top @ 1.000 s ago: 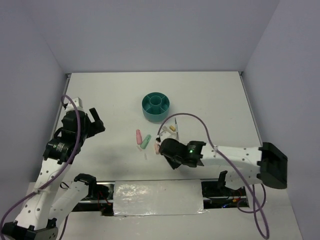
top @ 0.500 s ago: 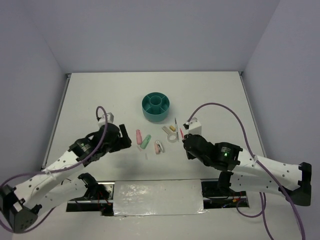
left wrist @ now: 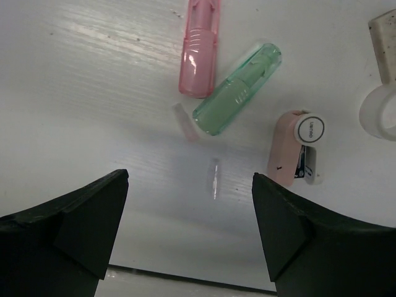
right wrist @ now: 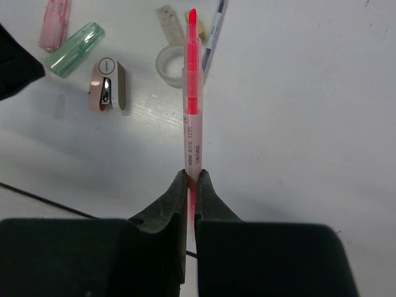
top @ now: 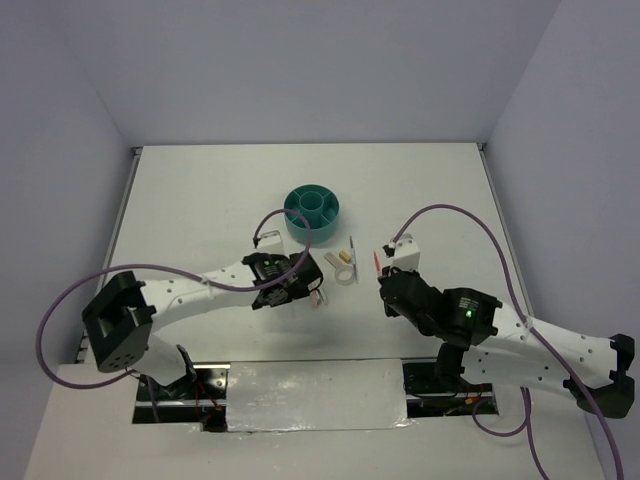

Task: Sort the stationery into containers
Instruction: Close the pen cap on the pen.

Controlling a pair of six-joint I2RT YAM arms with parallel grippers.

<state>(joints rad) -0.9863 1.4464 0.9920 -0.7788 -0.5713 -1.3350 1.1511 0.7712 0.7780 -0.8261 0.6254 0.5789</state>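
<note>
My left gripper moves down and eases slightly toward the pink-white stapler [left wrist: 297, 148] next. The short clear sliver [left wrist: 215, 179] lies below the open fingers, nearer the stapler-side finger.
My left gripper [top: 288, 281] is open and empty and hovers over the pink capsule [left wrist: 199, 52] and the pale-green capsule [left wrist: 237, 88], hiding them in the top view. The pink-white stapler [left wrist: 297, 148] lies just right of them. My right gripper [right wrist: 191, 179] is shut on the thin pink pen [right wrist: 192, 93], which points away over the table; it also shows in the top view [top: 376, 263]. The clear tape ring [top: 345, 275], a small yellowish piece [top: 346, 256] and the thin grey pen [top: 351, 246] lie between the arms. The teal organiser [top: 312, 213] stands behind them.
A short clear sliver [left wrist: 214, 179] and a small pale stub [left wrist: 184, 121] lie on the white table between my left fingers. The table's near edge [left wrist: 185, 279] runs just below them. Grey walls enclose the table on three sides.
My left arm has swung right across the table and now hovers over the capsules. My right gripper has risen and shifted right with the pink pen held in it.
</note>
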